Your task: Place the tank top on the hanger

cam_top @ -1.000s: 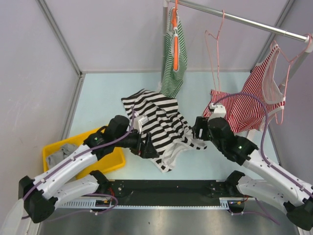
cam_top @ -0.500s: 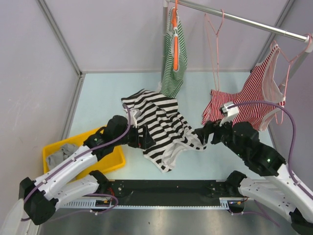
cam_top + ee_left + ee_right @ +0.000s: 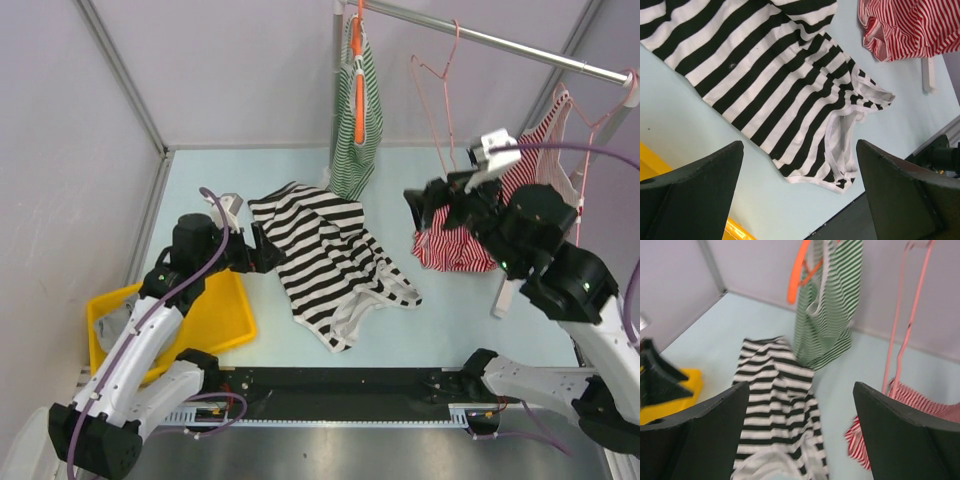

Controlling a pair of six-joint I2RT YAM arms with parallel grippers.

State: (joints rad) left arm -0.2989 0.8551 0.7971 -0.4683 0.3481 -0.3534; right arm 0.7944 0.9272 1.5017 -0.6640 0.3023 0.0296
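Note:
I need to reach outward next with my right gripper, toward the right in its wrist view, with its fingers open, because the hanger's side wire (image 3: 449, 110) (image 3: 896, 377) hangs outward that way.
The black and white striped tank top (image 3: 330, 262) lies spread and partly rumpled on the pale blue table, loose from both grippers. It also shows in the left wrist view (image 3: 775, 85) and the right wrist view (image 3: 777, 400). The thin pale pink hanger (image 3: 440, 100) hangs empty by its hook from the metal rod; it also shows in the right wrist view (image 3: 905, 320). My left gripper (image 3: 265, 257) is open and empty at the top's left edge (image 3: 800, 195). My right gripper (image 3: 418, 210) is open and empty, raised in the air below the hanger (image 3: 800, 435).
A green-and-white striped top (image 3: 357, 130) hangs on an orange hanger (image 3: 357, 60) from the rod (image 3: 500, 42). A red-and-white striped top (image 3: 455, 245) droops from another hanger at the right. A yellow bin (image 3: 225, 320) stands at the front left. Grey walls close in.
Both grippers have come away from the tank top. My left gripper has drawn back to the left. My right arm has risen up and back toward the rod. The tank top lies flatter.

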